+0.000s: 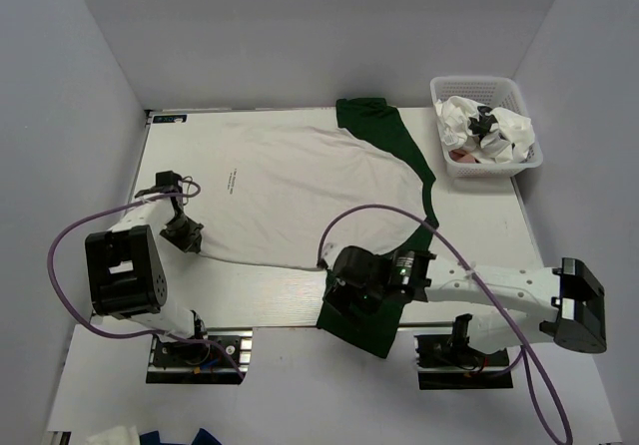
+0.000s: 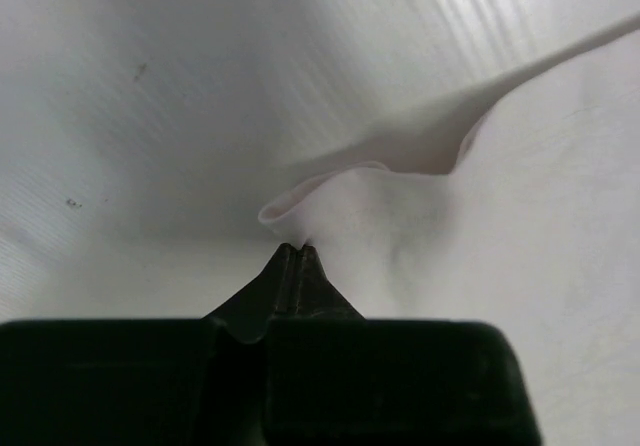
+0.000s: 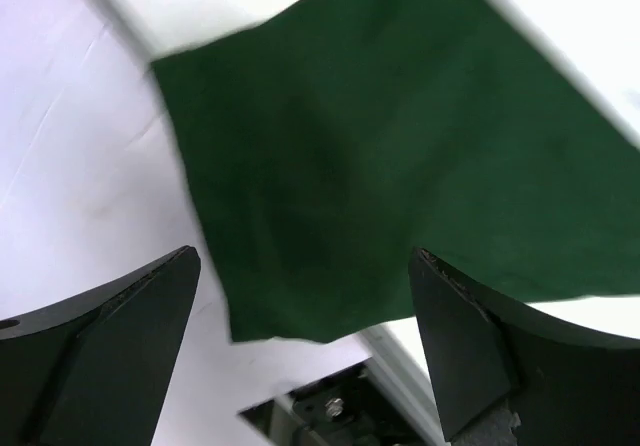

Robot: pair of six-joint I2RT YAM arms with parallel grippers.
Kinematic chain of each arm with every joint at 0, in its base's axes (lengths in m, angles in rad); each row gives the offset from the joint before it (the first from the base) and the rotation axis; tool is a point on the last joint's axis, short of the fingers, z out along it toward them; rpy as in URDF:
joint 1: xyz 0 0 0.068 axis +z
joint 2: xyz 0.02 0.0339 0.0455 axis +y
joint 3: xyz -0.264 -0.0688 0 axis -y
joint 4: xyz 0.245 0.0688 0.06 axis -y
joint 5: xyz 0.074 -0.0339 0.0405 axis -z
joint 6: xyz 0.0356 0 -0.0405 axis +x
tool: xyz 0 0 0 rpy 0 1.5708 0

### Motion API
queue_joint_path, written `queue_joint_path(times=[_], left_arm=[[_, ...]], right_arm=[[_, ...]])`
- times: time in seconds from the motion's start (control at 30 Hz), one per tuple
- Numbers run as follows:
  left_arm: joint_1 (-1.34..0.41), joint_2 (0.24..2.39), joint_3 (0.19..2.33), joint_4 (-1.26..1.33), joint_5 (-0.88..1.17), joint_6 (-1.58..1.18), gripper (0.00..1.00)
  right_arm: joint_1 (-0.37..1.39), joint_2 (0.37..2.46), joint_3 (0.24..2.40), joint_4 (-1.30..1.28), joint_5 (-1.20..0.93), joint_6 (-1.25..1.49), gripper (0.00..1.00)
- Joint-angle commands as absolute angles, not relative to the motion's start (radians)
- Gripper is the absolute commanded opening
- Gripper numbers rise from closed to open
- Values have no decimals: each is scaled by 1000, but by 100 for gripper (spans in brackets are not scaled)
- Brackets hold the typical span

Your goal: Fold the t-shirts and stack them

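Note:
My right gripper needs to go down next and put its open fingers back around the green cloth that hangs past the near table edge, because the cloth is below and a little back.
A white t-shirt (image 1: 300,186) lies spread flat on the table. A dark green t-shirt (image 1: 394,141) lies under its right side, and the green hem hangs over the table's near edge. My left gripper (image 1: 184,231) is shut on the white t-shirt's lower left edge; in the left wrist view the closed tips (image 2: 297,250) pinch a raised fold of white cloth (image 2: 540,266). My right gripper (image 1: 346,300) is open over the hanging green corner. In the right wrist view the green cloth (image 3: 400,146) lies beyond the gripper (image 3: 305,258), untouched.
A white lattice basket (image 1: 519,93) at the back right holds crumpled white shirts, one with black print (image 1: 486,121). Grey walls enclose the table on three sides. The table's metal front edge (image 3: 330,406) shows on either side of the green cloth. Cables loop from both arms.

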State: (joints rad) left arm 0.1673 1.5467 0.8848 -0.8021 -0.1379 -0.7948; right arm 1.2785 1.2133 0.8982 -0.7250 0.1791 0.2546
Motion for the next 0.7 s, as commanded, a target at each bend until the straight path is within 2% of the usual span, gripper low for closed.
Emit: queue_joint_path(times=[0.0, 0.4, 0.67], left_arm=[[172, 1542, 927, -778, -138, -795, 0], [172, 1437, 907, -759, -109, -775, 0], [153, 1428, 919, -795, -81, -747, 0]], right_arm=[[1337, 1256, 900, -747, 66, 241, 90], [1355, 1452, 926, -758, 81, 252, 89], [1356, 1476, 876, -680, 51, 253, 89]])
